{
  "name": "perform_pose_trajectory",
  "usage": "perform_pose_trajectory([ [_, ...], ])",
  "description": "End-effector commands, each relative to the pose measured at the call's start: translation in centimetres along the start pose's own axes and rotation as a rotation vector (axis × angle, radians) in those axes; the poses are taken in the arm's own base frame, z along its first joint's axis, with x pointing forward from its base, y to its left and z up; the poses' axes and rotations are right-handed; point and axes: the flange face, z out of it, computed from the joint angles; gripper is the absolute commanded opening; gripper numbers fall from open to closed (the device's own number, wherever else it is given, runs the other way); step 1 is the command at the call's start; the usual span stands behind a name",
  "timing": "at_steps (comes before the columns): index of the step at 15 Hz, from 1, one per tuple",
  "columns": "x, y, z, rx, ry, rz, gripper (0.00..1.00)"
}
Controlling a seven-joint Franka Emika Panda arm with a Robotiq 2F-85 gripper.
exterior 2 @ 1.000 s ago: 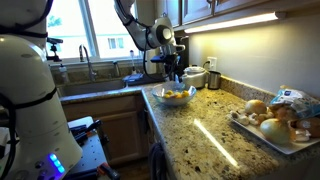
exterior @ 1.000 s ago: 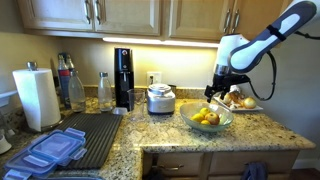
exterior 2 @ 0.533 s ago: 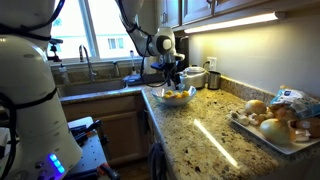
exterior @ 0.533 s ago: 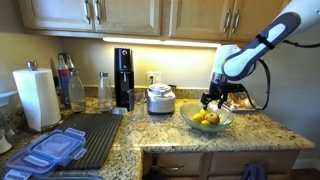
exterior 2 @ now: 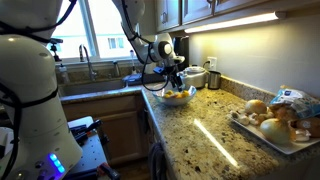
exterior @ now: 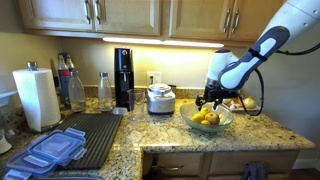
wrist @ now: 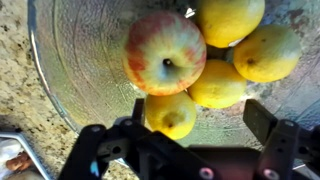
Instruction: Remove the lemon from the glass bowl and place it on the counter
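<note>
The small yellow lemon next to the apple is closest to my fingers and almost between them. My open gripper should go down into the glass bowl point(exterior: 207, 124) next, onto that lemon.
The glass bowl point(wrist: 80, 70) holds a red-and-yellow apple point(wrist: 165, 52) and several yellow fruits. One small yellow lemon point(wrist: 172, 112) lies nearest my jaws, just inside the left finger point(wrist: 138, 108); I cannot tell which of the other yellow fruits are also lemons. My gripper point(wrist: 200, 125) is open and empty, straddling the fruit just above the bowl. In both exterior views the gripper point(exterior: 210, 101) point(exterior 2: 174, 84) hangs right over the bowl point(exterior: 207, 124) point(exterior 2: 175, 98) on the speckled granite counter point(exterior: 170, 132) point(exterior 2: 200, 128).
A white plate of food point(exterior: 243, 103) point(exterior 2: 275, 122) sits just beyond the bowl. A metal pot point(exterior: 160, 98), a black appliance point(exterior: 123, 78), bottles, a paper towel roll point(exterior: 37, 97), a black drying mat point(exterior: 95, 135) and plastic lids point(exterior: 55, 150) stand further along.
The gripper has come down and a little sideways from above the bowl to just over the fruit. The bowl and fruit have not moved.
</note>
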Motion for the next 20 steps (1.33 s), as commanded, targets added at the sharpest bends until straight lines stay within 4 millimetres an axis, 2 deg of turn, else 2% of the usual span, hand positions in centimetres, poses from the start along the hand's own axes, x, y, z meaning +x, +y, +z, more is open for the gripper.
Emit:
perform_pose_trajectory([
  [1,0.2,-0.1,0.9,-0.070,0.054,0.074,1.00],
  [7,0.8,-0.2,3.7,-0.114,0.089,0.175,1.00],
  [13,2.0,-0.6,4.9,-0.142,0.121,0.223,1.00],
  [19,2.1,-0.3,6.1,-0.156,0.111,0.226,0.99],
  [20,2.1,-0.2,6.1,-0.159,0.111,0.228,0.88],
])
